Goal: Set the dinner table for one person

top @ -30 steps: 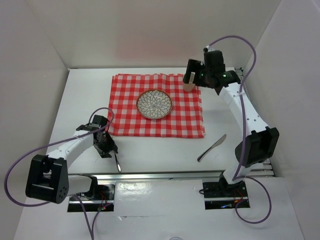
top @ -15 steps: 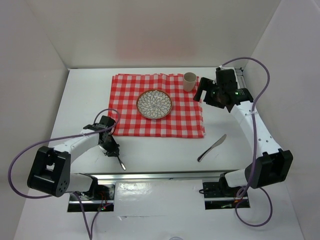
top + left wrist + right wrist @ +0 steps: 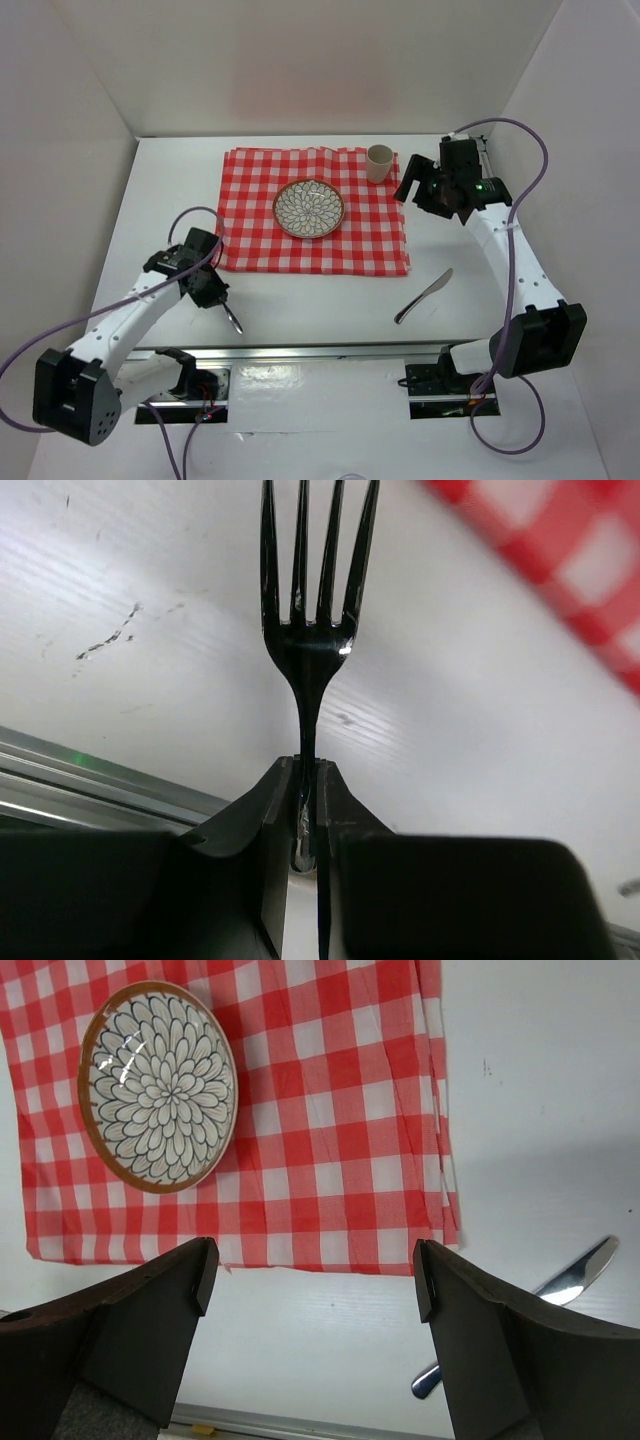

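Observation:
The fork (image 3: pixel 232 318) goes outward in my left gripper next, turns, and comes down onto the cloth beside the plate for release, since that cloth lies bare.
The white dinner table (image 3: pixel 330 295) holds a red-and-white checked cloth (image 3: pixel 350 235) with a flower-patterned plate (image 3: pixel 308 208) on it. A beige cup (image 3: pixel 379 162) stands upright at the cloth's far right corner. My left gripper (image 3: pixel 212 292) is shut on a metal fork (image 3: pixel 232 318), just off the cloth's near left corner. In the left wrist view the fork (image 3: pixel 315 630) points tines away from the gripper (image 3: pixel 308 780) above the tabletop. My right gripper (image 3: pixel 408 182) is open and empty, right of the cup. A knife (image 3: pixel 424 296) lies on the table near the cloth's near right corner.
A metal rail (image 3: pixel 330 352) runs along the near table edge. White walls enclose the table on three sides. The right wrist view shows the plate (image 3: pixel 157 1085), the cloth (image 3: pixel 330 1140) and the knife (image 3: pixel 565 1285) below the open gripper (image 3: pixel 315 1270).
My right gripper moved away from the cup on the cloth's far right corner and drew back to the right. My left arm shifted slightly, still holding the fork.

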### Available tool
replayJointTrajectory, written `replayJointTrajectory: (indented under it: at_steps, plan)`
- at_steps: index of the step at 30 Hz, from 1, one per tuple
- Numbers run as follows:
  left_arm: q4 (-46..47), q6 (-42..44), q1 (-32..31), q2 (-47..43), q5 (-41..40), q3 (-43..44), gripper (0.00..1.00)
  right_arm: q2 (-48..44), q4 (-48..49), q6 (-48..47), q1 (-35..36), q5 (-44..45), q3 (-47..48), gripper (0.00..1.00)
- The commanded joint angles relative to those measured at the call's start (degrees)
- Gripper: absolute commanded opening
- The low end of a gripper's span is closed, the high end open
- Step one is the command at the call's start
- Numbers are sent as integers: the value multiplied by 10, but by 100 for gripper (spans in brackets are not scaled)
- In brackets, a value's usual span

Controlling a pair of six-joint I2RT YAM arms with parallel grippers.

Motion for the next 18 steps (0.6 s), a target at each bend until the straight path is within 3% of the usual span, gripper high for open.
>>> replayJointTrajectory:
  at_steps: [1, 6, 10, 11, 18]
  plan:
    - [-58, 26, -12, -36, -31, 105, 0, -18, 12, 5, -4, -34, -9, 91]
    - [-36, 158, -18, 44, -66, 230, 0, -6, 24, 23, 1, -20, -21, 90]
    - [-41, 235, -18, 216, -112, 352, 0, -6, -14, 62, 1, 52, -41, 90]
    - [-48, 259, -18, 288, -112, 379, 0, -6, -27, 77, 1, 52, -41, 90]
    - [-89, 362, -18, 548, -125, 638, 0, -24, -68, 110, -15, -1, -143, 100]
